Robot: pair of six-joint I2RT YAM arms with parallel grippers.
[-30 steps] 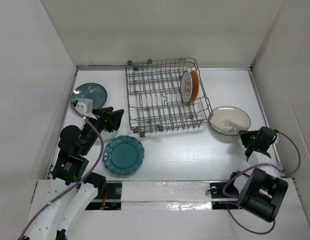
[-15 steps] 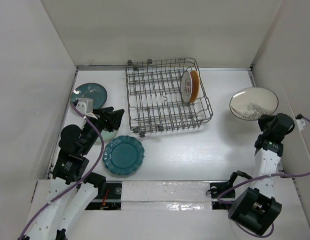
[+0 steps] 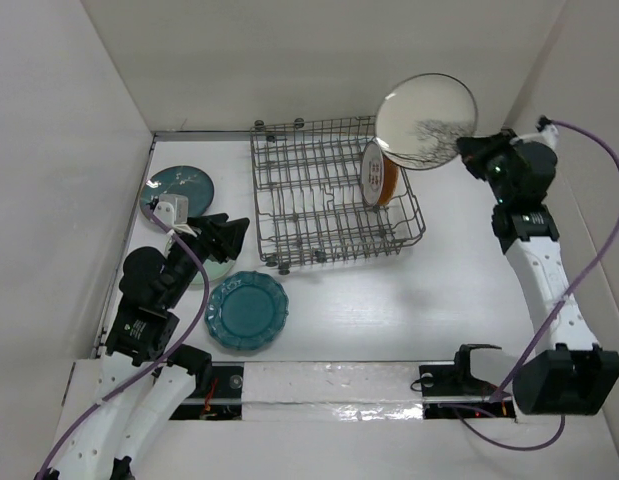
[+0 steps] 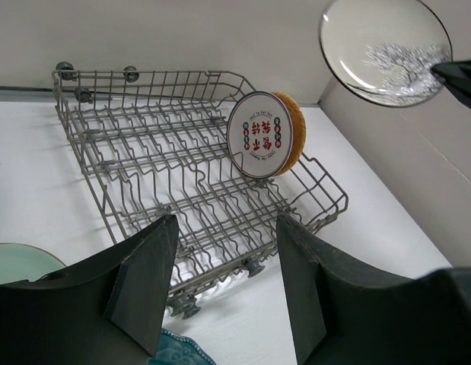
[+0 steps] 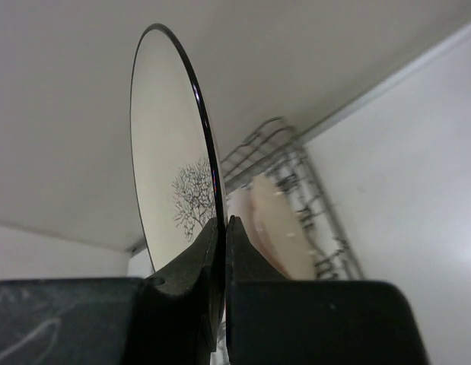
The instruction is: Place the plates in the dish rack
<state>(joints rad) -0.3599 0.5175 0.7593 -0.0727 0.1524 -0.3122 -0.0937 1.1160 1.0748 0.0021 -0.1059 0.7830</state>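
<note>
Next, my right gripper turns and lowers to the left in the top view and releases the cream plate's rim there, since empty slots beside the white plate lie below.
My right gripper (image 3: 471, 152) is shut on the rim of the cream plate with the dark branch pattern (image 3: 426, 120) and holds it tilted in the air above the far right end of the grey wire dish rack (image 3: 309, 200). The right wrist view shows the fingers clamped on that plate's edge (image 5: 168, 144). A white plate with a red pattern (image 3: 372, 170) and an orange-brown plate (image 3: 390, 172) stand in the rack's right end. My left gripper (image 3: 232, 233) is open and empty, left of the rack, over the pale mint plate (image 3: 201, 272).
A scalloped-rim teal plate (image 3: 247, 310) lies flat in front of the rack's left corner. A dark teal speckled plate (image 3: 179, 188) lies at the far left. White walls close in the table on the left, back and right.
My right arm has lifted the cream branch plate off the table at the right, swung it up and back towards the rack's right end, and tilted it partway upright. The left arm has not moved.
</note>
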